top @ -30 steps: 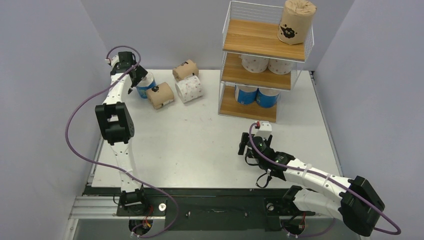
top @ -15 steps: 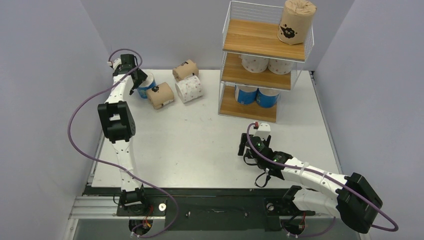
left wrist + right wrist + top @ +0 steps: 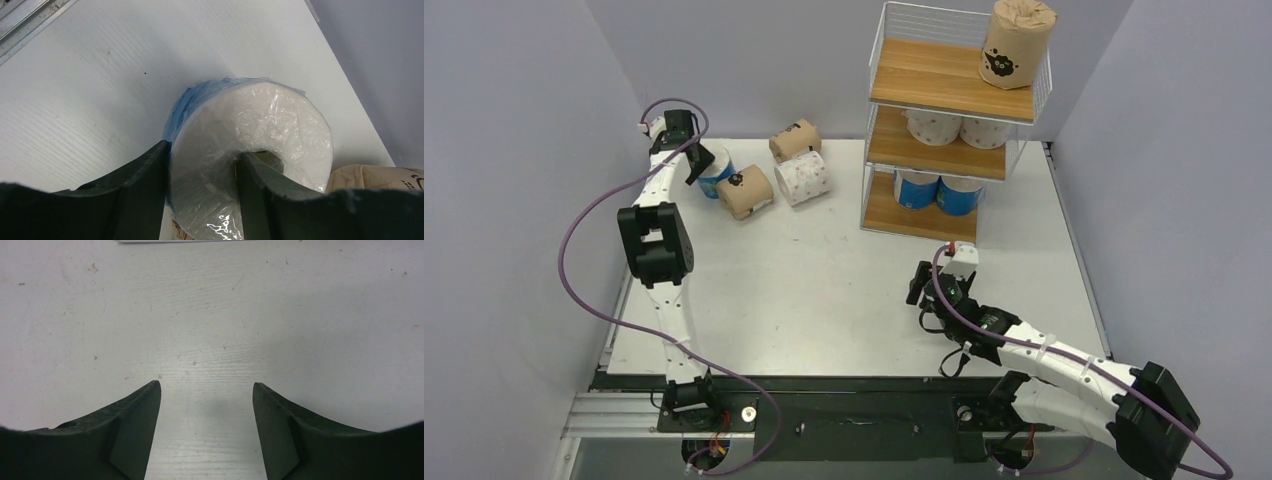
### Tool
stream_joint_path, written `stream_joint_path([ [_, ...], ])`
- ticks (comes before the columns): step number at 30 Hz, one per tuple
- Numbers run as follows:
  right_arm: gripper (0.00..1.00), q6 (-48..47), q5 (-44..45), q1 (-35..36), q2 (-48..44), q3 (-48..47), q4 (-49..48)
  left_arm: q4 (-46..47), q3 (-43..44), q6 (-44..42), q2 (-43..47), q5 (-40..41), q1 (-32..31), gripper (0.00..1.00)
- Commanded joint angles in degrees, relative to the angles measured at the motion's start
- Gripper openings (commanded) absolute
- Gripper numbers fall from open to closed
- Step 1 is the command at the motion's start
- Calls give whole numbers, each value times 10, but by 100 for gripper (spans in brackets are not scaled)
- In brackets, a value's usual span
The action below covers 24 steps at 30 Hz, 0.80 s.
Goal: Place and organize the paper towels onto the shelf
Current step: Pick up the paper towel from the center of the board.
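Next, my left gripper swings back over bare tabletop before the shelf and releases the roll, as that spot lies to its right in the top view.
My left gripper (image 3: 696, 160) is at the far left of the table, shut on the wall of an upright blue-and-white paper towel roll (image 3: 715, 173). In the left wrist view one finger presses the roll (image 3: 260, 115) from outside and the other sits in its core; the left gripper (image 3: 204, 150) straddles that wall. The shelf (image 3: 924, 72) stands at the back right. It carries a brown roll (image 3: 1016, 42) on top, two white dotted rolls (image 3: 934, 125) in the middle and two blue-and-white rolls (image 3: 916, 190) at the bottom. My right gripper (image 3: 929, 290) (image 3: 206, 385) hangs open over bare table in front of the shelf.
Two brown rolls (image 3: 745, 190) (image 3: 794, 140) and a white dotted roll (image 3: 803, 178) lie on their sides just right of the held roll. One brown roll's edge (image 3: 375, 175) touches the lower right of the left wrist view. Grey walls enclose the table on the left, back and right.
My left jaws have closed from wide open onto the blue-and-white roll's wall. The right gripper has shifted a little to the right, toward the shelf, and its jaws have narrowed slightly.
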State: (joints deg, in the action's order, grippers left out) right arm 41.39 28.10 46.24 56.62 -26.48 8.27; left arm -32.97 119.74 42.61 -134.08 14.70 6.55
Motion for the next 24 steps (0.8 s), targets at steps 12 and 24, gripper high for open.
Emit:
stream_joint_path([
  [12, 62, 17, 27, 5, -53, 23, -4, 99, -164, 0, 242, -34, 1, 14],
  [24, 61, -4, 34, 6, -117, 30, 19, 143, -354, -7, 501, -9, -78, 11],
])
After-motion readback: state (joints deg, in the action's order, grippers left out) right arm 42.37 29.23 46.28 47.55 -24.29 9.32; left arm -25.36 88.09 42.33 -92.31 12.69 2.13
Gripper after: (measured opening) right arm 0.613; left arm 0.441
